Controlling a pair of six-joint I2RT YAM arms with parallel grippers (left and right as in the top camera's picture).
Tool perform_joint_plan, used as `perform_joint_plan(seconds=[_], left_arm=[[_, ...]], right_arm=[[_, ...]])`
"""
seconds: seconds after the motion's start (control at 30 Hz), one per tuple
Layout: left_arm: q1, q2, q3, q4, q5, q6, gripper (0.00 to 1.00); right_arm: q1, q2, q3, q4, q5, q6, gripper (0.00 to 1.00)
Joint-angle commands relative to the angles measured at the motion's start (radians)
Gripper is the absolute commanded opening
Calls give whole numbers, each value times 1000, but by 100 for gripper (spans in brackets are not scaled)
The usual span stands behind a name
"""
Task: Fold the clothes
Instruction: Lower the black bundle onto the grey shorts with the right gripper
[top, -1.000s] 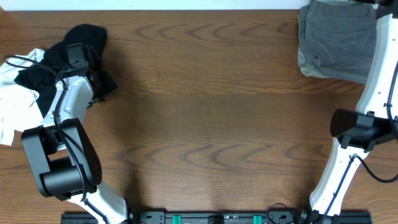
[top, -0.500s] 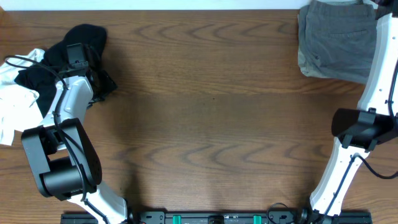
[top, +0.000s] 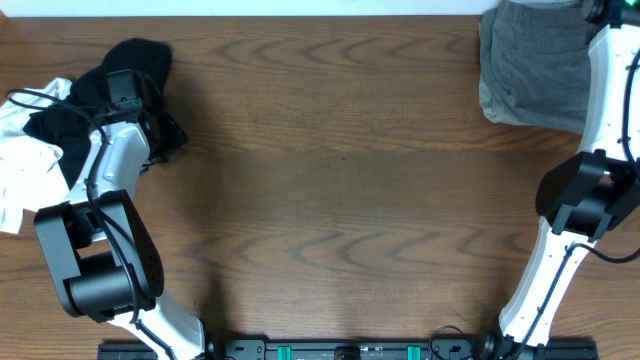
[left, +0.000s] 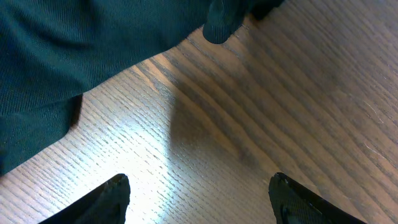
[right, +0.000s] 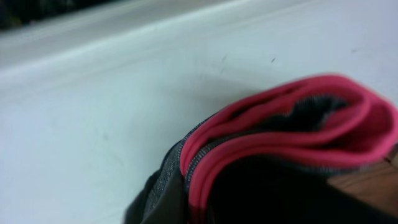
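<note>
The right gripper draws back and down over the grey-khaki shorts (top: 545, 66) and releases the black trousers next. The shorts already lie folded at the table's far corner.
The black trousers' coral-red and grey waistband (right: 292, 134) fills the right wrist view, bunched right at my right gripper. Black cloth hides its fingers, which are shut on the trousers. In the overhead view the right arm (top: 600, 100) reaches past the far right table edge, with its gripper out of frame. My left gripper (left: 199, 186) stands open over bare wood, nothing between its fingertips (left: 118, 185). The plain black garment (top: 140, 55) lies at the far left, its edge (left: 74, 56) just ahead of the left fingers. A white T-shirt (top: 22, 175) lies crumpled beside it.
Grey-khaki shorts (top: 535, 70) lie folded at the far right corner, under the right arm. A white surface (right: 93, 124) shows beyond the table edge in the right wrist view. The wooden table (top: 340, 200) runs between the two arms.
The right arm has swung a little left and farther out over the far edge. The left arm and the clothes at the left have not moved.
</note>
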Motion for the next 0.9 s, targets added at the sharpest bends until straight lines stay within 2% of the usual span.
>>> perform_joint_plan(seconds=[0.0, 0.33, 0.6, 0.73, 0.87], left_arm=[[-3, 6, -11, 3, -2, 16, 73], [-3, 6, -11, 4, -1, 16, 73], [-3, 6, -11, 3, -1, 5, 73], [-3, 6, -11, -1, -1, 5, 73], [-3, 6, -11, -5, -1, 5, 73]], right_arm=[[-29, 0, -29, 34, -45, -68, 1], [-90, 0, -75, 93, -210, -110, 1], [-96, 1, -112, 93, -208, -153, 1], [-96, 1, -148, 59, -198, -152, 6], [-96, 1, -161, -18, -122, -118, 1]])
